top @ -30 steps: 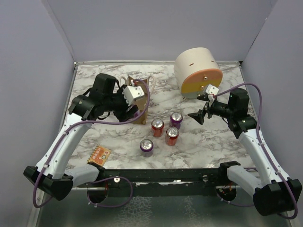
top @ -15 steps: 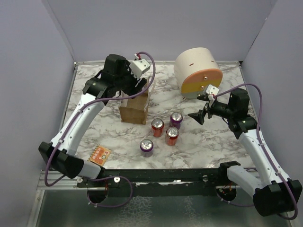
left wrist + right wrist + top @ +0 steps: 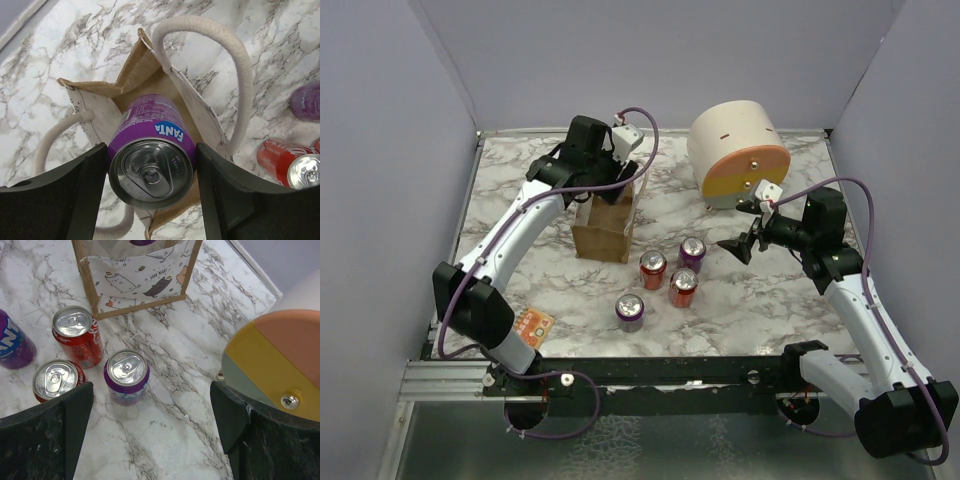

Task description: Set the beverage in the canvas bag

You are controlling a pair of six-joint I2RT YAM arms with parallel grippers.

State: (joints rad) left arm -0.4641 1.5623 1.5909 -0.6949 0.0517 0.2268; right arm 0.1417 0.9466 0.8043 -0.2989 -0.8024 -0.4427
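I should lower my left gripper next between the canvas bag's loop handles to let go of the purple can inside, because the canvas bag's opening point(image 3: 608, 214) point(image 3: 170, 90) is right below my left gripper.
My left gripper point(image 3: 150, 172) is shut on a purple Fanta can point(image 3: 150, 150), the beverage, gripped at its sides and held upright. Right below it lies the open mouth of the tan canvas bag point(image 3: 137, 82) with its cream loop handles point(image 3: 240, 65). In the top view the left gripper point(image 3: 610, 172) hangs over the bag point(image 3: 603, 232) at its far side. My right gripper point(image 3: 745, 241) stands open over bare marble right of the cans. In its own view the right gripper point(image 3: 152, 425) holds nothing, and the bag's printed face point(image 3: 140, 277) is at the top.
Two red cans point(image 3: 652, 268) point(image 3: 682, 287) and two purple cans point(image 3: 692, 252) point(image 3: 629, 311) stand right of and in front of the bag. A large cream cylinder point(image 3: 738, 152) with an orange-yellow face lies at the back right. An orange packet point(image 3: 532, 326) lies near the front left edge.
The left arm has swung from the bag's left side up and round to its far side, carrying the purple can over the bag's mouth. The right arm has not moved.
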